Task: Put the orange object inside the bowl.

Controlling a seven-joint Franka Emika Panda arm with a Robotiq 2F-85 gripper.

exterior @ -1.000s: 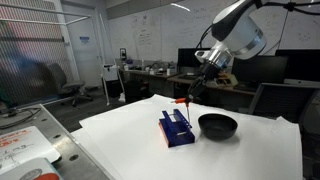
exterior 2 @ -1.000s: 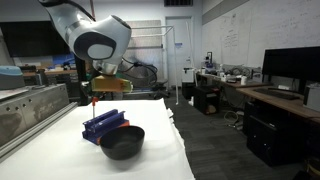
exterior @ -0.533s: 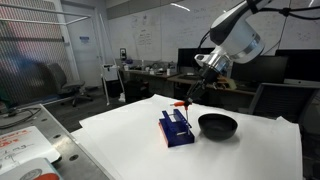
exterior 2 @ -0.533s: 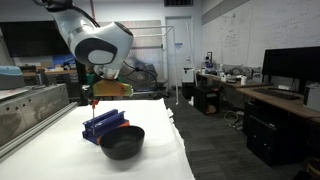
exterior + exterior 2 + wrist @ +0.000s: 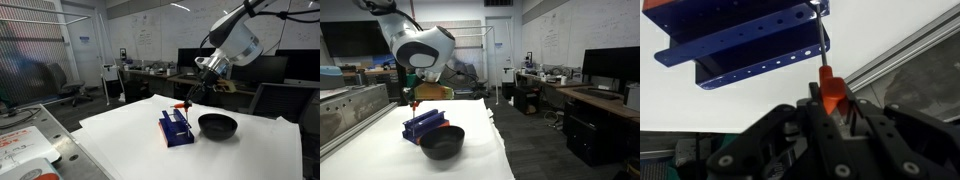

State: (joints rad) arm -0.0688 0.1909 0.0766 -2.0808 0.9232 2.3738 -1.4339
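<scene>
The dark-blue box's far end (image 5: 186, 123) (image 5: 810, 12) is below my gripper, and the orange object's metal stem points at it. My gripper needs to lower next with a slight turn and let go of the orange object there.
My gripper (image 5: 192, 95) is shut on the orange object (image 5: 183, 103), a small orange-red piece with a thin metal shaft. It hangs in the air above the far end of the dark-blue perforated box (image 5: 177, 128). The black bowl (image 5: 217, 125) stands on the white table right beside the box. In an exterior view the gripper (image 5: 412, 96) holds the orange object (image 5: 413, 104) over the box (image 5: 424, 124), behind the bowl (image 5: 442, 142). In the wrist view the orange object (image 5: 832, 92) sticks out between the black fingers of my gripper (image 5: 835, 108), pointing at the box (image 5: 745, 45). The bowl is outside the wrist view.
The white table (image 5: 130, 145) ends in an edge at the left, where a lower bench holds a tray (image 5: 25, 150). A grey metal rail (image 5: 345, 120) runs along the table's side. Desks with monitors (image 5: 610, 70) stand behind.
The upper arm has shifted slightly. The gripper stays shut on the orange object and hangs at almost the same spot above the box.
</scene>
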